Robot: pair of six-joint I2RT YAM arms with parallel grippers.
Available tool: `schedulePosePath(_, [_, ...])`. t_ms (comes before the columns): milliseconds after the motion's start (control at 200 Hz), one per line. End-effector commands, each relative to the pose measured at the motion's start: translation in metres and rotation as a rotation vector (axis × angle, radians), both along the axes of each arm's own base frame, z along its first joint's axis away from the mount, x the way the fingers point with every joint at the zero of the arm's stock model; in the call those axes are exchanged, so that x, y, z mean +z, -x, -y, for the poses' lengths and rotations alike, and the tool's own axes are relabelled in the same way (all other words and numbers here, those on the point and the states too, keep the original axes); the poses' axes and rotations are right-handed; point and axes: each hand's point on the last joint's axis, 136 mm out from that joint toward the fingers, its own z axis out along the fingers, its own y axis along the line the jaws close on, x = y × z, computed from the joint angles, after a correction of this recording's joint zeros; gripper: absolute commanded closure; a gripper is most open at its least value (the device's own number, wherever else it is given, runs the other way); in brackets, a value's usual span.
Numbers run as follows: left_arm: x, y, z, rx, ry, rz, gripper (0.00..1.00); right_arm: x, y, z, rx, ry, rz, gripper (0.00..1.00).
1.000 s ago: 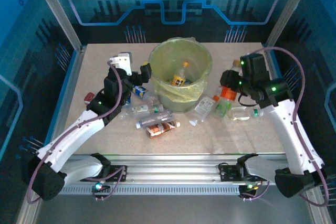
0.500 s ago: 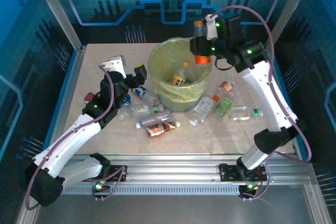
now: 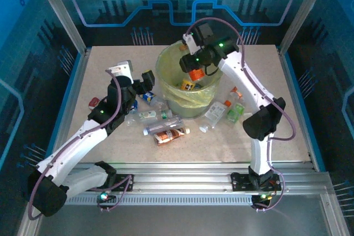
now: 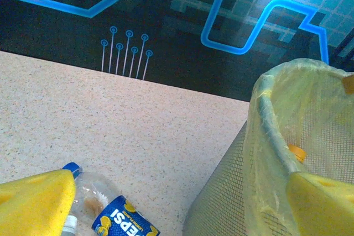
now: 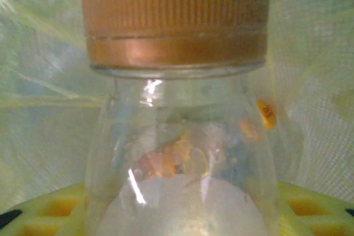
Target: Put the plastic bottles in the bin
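Observation:
The clear bottle goes down past the bin's rim toward the yellow-labelled bottle next. My right gripper releases it there, since the bin's bag-lined inside lies below the gripper.
The bin (image 3: 166, 81), a round mesh bucket lined with a yellow-green bag, stands at the table's middle back, with one yellow-labelled bottle (image 3: 188, 84) lying inside. My right gripper (image 3: 193, 68) hangs over the bin's mouth, shut on a clear bottle with an orange label (image 3: 195, 74). In the right wrist view that bottle (image 5: 177, 153) stands cap-up between the yellow fingers (image 5: 55, 205), its orange-brown cap (image 5: 176, 17) on top. My left gripper (image 3: 142, 85) is open just left of the bin. A blue Pepsi bottle (image 4: 124, 222) lies under it, beside the bin wall (image 4: 232, 192).
Several bottles lie in front of the bin: a white-labelled one (image 3: 148, 115), a clear one (image 3: 163, 126), a red-brown one (image 3: 170, 135). To the bin's right lie a clear bottle (image 3: 215, 113), a green one (image 3: 235, 113) and an orange-capped one (image 3: 238, 91). A red-capped piece (image 3: 94, 102) lies far left.
My right arm held the orange-labelled bottle above the table's right side and swung it left, over the bin's mouth. My left gripper drew back slightly to the left.

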Motion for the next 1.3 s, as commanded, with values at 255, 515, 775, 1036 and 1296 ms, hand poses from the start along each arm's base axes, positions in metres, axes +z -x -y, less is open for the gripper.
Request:
schedulePosePath(255, [-0.015, -0.007, -0.004, 0.031, 0.001, -0.044, 0.01, -0.054, 0.006, -0.004, 0.043, 0.122, -0.116, 0.52])
schedulePosePath(515, [-0.020, -0.009, -0.002, 0.030, 0.000, -0.058, 0.01, -0.079, 0.006, -0.021, 0.090, 0.122, -0.176, 0.41])
schedulePosePath(775, [-0.024, -0.012, -0.001, 0.028, -0.001, -0.068, 0.01, -0.087, 0.020, -0.041, 0.155, 0.094, -0.214, 0.25])
schedulePosePath(1036, [-0.026, -0.013, 0.000, 0.029, -0.003, -0.074, 0.01, -0.067, 0.028, -0.047, 0.183, 0.072, -0.180, 0.13])
schedulePosePath(1296, [-0.025, -0.010, -0.004, 0.036, -0.007, -0.067, 0.01, -0.020, 0.027, -0.031, 0.129, 0.073, -0.066, 0.08])
